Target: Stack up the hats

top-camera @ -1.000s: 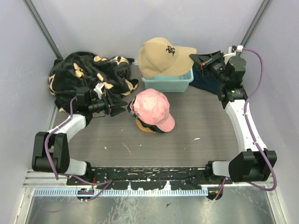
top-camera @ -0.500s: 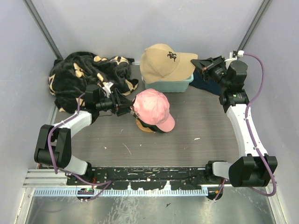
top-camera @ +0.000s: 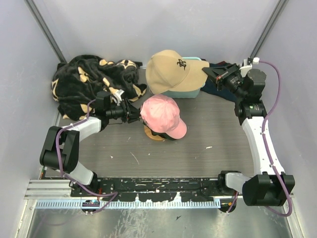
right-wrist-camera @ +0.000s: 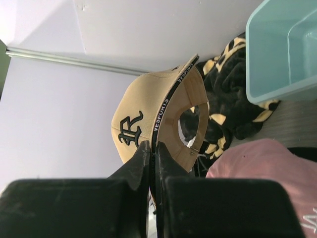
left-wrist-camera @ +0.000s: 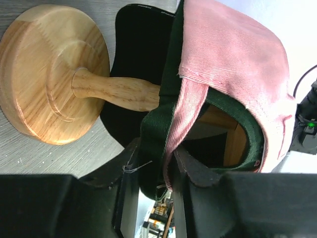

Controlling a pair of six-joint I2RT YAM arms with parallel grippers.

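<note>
Next, my right gripper brings the tan hat [top-camera: 173, 72] back, lowers it over the pink hat's top [top-camera: 160, 110] and releases it, since that top lies below and back from the gripper.
A pink hat [top-camera: 161, 113] [left-wrist-camera: 233, 54] sits over a dark green hat [left-wrist-camera: 151, 134] on a wooden stand [left-wrist-camera: 44, 74] [top-camera: 152, 135] at the table's middle. A black brim [left-wrist-camera: 136, 49] shows under them. My left gripper [top-camera: 134, 113] [left-wrist-camera: 154, 151] is at their back edge, its fingers closed on the green and pink rims together. My right gripper [top-camera: 207, 69] [right-wrist-camera: 152, 146] is shut on the brim of the tan hat [top-camera: 173, 72] [right-wrist-camera: 143, 114]. It holds that hat in the air over the teal bin [top-camera: 184, 92], behind the pink hat.
A black blanket with tan marks [top-camera: 89, 79] [right-wrist-camera: 228, 99] is heaped at the back left, just behind my left arm. The teal bin [right-wrist-camera: 282, 54] stands at the back centre. A dark navy cloth [top-camera: 218, 87] lies to its right. Walls close in both sides.
My left gripper moved right to the back of the pink hat and closed on the rims. My right gripper carried the tan hat a little towards the front, still over the bin.
</note>
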